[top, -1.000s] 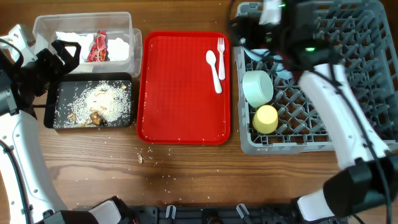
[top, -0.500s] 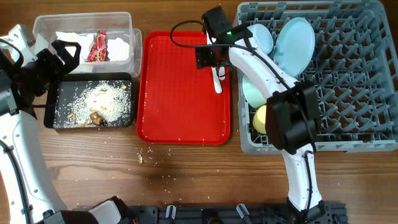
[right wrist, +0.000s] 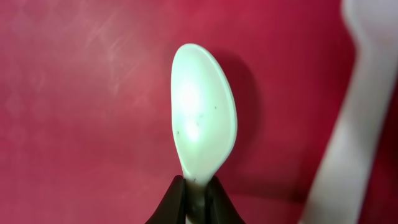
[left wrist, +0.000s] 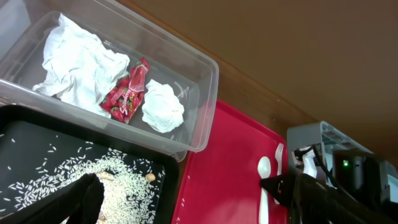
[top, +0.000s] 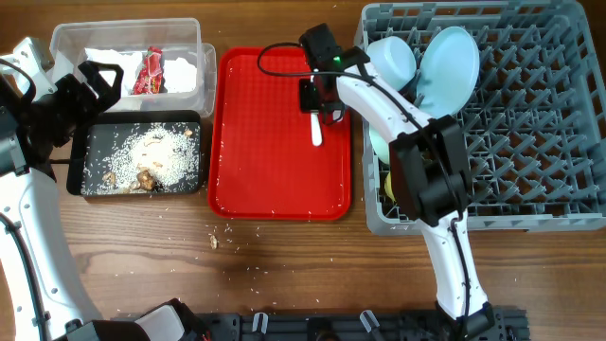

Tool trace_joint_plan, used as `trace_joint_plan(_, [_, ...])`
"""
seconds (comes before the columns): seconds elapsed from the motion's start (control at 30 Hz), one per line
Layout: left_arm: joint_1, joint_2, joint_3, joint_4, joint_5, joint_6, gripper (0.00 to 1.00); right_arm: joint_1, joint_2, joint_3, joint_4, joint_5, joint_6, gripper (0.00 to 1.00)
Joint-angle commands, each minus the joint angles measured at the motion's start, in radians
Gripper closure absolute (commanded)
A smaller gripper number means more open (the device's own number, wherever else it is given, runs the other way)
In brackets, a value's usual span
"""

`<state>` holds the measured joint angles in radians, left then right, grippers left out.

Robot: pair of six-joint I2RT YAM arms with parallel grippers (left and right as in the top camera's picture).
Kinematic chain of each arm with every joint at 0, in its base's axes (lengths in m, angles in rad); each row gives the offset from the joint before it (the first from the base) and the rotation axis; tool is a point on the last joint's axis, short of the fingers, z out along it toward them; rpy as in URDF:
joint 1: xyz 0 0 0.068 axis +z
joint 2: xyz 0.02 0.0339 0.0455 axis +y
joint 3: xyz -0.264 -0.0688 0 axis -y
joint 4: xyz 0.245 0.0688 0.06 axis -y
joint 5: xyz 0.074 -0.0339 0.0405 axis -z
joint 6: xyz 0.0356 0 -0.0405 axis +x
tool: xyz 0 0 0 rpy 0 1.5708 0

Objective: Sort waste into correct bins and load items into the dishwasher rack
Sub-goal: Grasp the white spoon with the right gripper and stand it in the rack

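I will move my right gripper up, then to the right in the overhead view. I will release the spoon (top: 317, 133) over the near part of the rack, because that rack holds dishes.
My right gripper (top: 317, 107) hangs over the top right of the red tray and is shut on the white spoon (right wrist: 204, 106), pinching it just below its bowl (right wrist: 196, 186). The spoon (top: 317, 133) sticks out below the fingers in the overhead view. The white fork (right wrist: 367, 93) lies blurred just right of it. My left gripper (top: 95, 80) stands open at the far left, above the clear tub (top: 204, 57) and black tray (top: 85, 142), holding nothing. The tub holds the red wrapper (top: 150, 71) and white napkin (top: 180, 68). Rice (top: 151, 156) lies in the black tray.
The grey dishwasher rack (top: 530, 142) fills the right side, with the light blue plate (top: 450, 62) and blue bowl (top: 393, 57) standing in it. My right arm crosses the rack's left edge. The flat red tray (top: 265, 161) lies in the middle. Loose rice (top: 227, 237) dots the table.
My right arm swung from over the rack to the red tray, came down on the spoon and shut on it. The spoon has turned and shifted slightly. The left arm has not moved.
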<state>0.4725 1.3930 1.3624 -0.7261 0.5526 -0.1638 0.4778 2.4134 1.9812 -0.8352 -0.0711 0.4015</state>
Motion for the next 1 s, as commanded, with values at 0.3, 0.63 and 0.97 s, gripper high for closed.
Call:
trace_joint_plan(0.3, [0.003, -0.005, 0.011, 0.003, 0.019, -0.009, 0.0, 0.011, -0.36, 0.01, -0.26, -0.075, -0.147, 0.96])
trace_joint_plan(0.63, [0.003, -0.005, 0.011, 0.003, 0.019, -0.009, 0.0, -0.253, -0.628, 0.007, -0.634, 0.161, -0.057, 0.95])
trace_joint_plan(0.97, [0.003, -0.005, 0.011, 0.003, 0.019, -0.008, 0.0, -0.369, -0.626, -0.357, -0.691, 0.304, -0.115, 0.96])
